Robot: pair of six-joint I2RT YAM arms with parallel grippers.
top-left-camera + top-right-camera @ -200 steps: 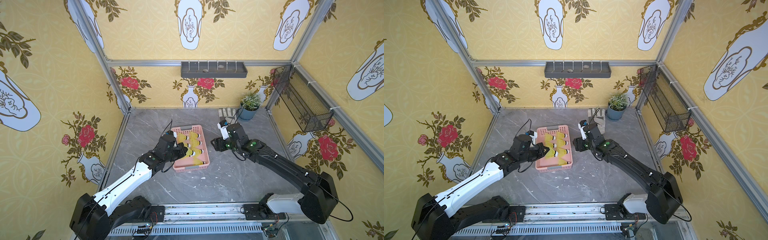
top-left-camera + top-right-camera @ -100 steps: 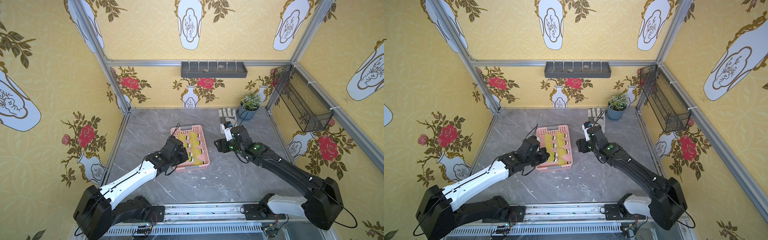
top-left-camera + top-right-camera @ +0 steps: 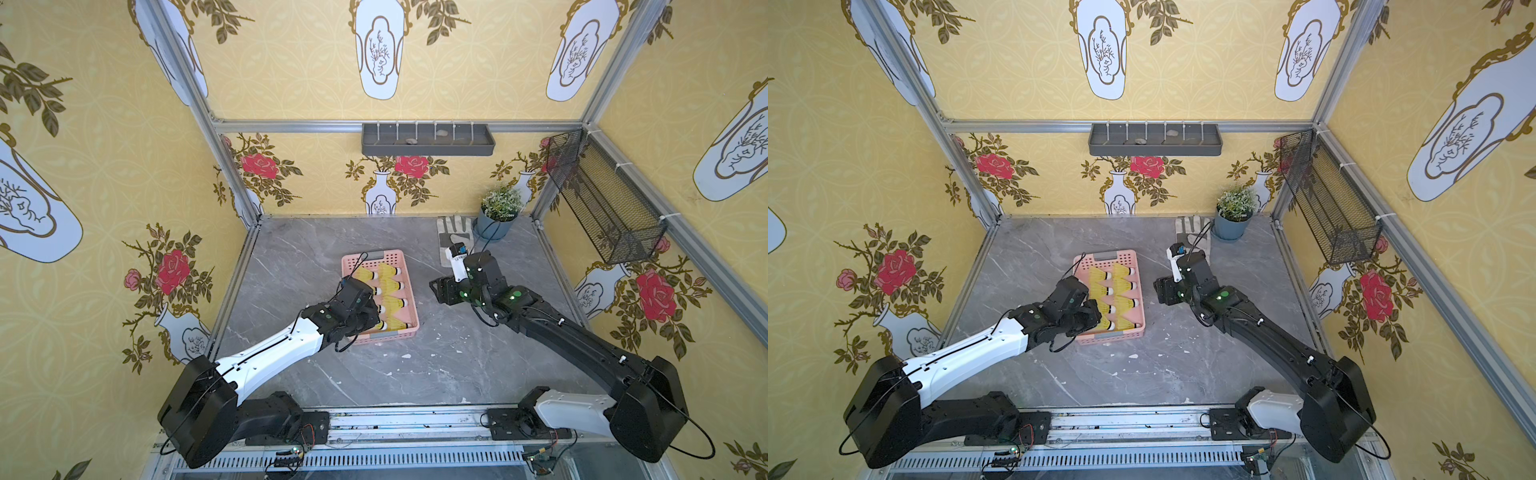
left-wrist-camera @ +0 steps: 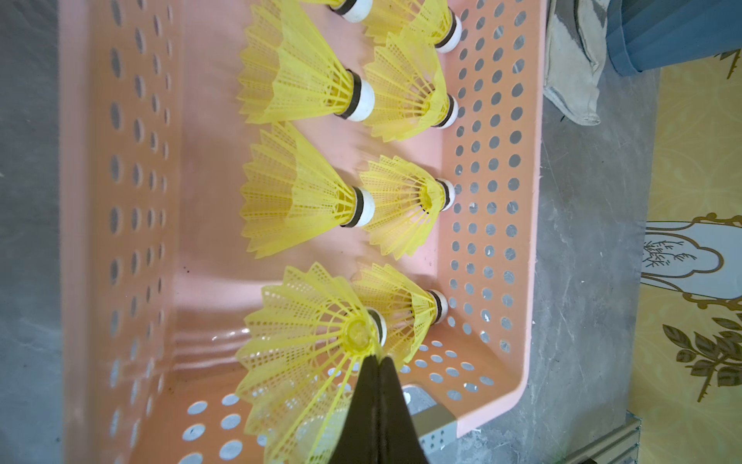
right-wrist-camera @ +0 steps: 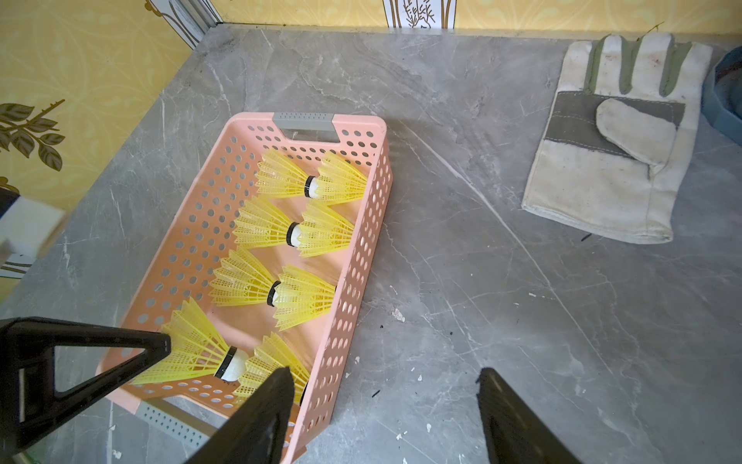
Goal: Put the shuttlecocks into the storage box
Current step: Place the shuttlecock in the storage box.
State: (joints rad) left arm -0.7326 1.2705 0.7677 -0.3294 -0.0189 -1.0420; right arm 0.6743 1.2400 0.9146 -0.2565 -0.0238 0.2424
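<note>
The left gripper next lowers the shuttlecock beside its neighbor onto the bare bottom at the box's near end (image 4: 222, 334), below the gripper, and releases its skirt.
The pink storage box (image 3: 410, 286) (image 3: 1140, 286) lies mid-table with several yellow shuttlecocks (image 3: 390, 286) (image 5: 241, 281) in two rows inside. My left gripper (image 3: 372, 316) (image 4: 377, 361) is over the box's near end, shut on the skirt of one shuttlecock (image 4: 305, 333) (image 5: 196, 349) that sits low in the near left corner. My right gripper (image 3: 436, 291) (image 5: 383, 373) hangs open beside the box's right wall (image 5: 361, 281), above bare table, holding nothing.
A white and grey work glove (image 3: 451, 232) (image 5: 602, 160) lies at the back right, next to a potted plant (image 3: 498, 208). A dark grey divided tray (image 3: 428, 141) hangs on the back wall and a black mesh basket (image 3: 602, 203) on the right wall.
My left gripper has carried its shuttlecock toward the box's near end and lower into it. The right gripper has shifted slightly right, away from the box.
</note>
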